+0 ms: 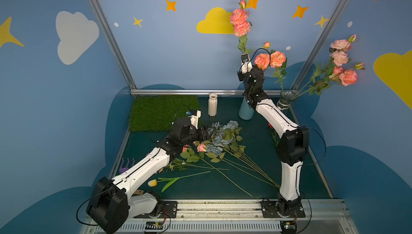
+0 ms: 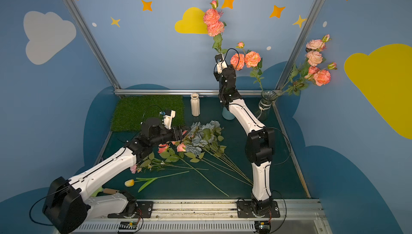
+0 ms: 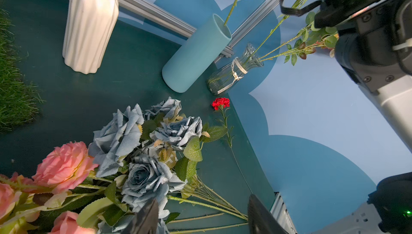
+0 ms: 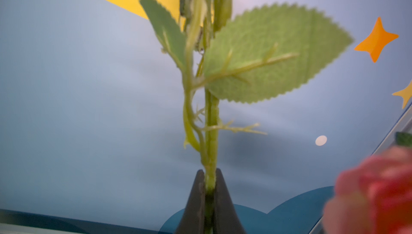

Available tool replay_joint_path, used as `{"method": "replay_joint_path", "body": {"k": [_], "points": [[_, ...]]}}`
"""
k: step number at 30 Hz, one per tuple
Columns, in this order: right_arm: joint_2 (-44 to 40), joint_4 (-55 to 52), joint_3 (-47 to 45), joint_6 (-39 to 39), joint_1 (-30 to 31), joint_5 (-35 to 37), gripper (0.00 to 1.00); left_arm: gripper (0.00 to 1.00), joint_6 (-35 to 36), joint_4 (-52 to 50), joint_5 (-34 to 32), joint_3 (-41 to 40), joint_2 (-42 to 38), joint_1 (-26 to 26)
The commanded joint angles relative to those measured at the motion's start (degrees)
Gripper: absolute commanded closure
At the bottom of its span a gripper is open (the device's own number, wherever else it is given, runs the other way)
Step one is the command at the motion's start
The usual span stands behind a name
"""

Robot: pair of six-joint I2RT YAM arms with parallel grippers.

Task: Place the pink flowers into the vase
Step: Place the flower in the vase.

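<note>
The opening of the blue cylinder vase is below my right gripper, and the lower end of the branch's stem is already inside. My right gripper should lower the branch deeper and let go of it.
My right gripper is shut on the green stem of a pink flower branch and holds it upright, high at the back. Its coral blooms stand above the blue cylinder vase, and the stem's lower end reaches into that vase's mouth. The glass vase at the back right holds several pink flower stems. More pink flowers lie on the table. My left gripper hovers open over that pile, with nothing held.
Grey-blue roses lie heaped with long stems fanning toward the front right. A white ribbed vase stands by a grass mat. A red carnation, a yellow tulip and a purple rake lie on the table.
</note>
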Motion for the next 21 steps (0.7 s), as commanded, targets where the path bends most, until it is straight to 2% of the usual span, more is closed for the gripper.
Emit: {"method": "replay_joint_path", "body": {"k": [1,9,21], "points": [[1.7,4.5,-2.0,2.4,-0.8,-1.4,1.0,0.37,-0.2,1.2,1.1,-0.5,0.1,0.3],[2.0,6.7,-8.2,4.2,-1.8,0.0,1.0,0.37,-0.4,1.4,1.1,-0.6,0.5,0.5],[-2.5,8.0,-20.0,7.6,-2.7,3.0,1.0,0.37,-2.1,3.1,2.4,-1.2,0.8,0.6]]}}
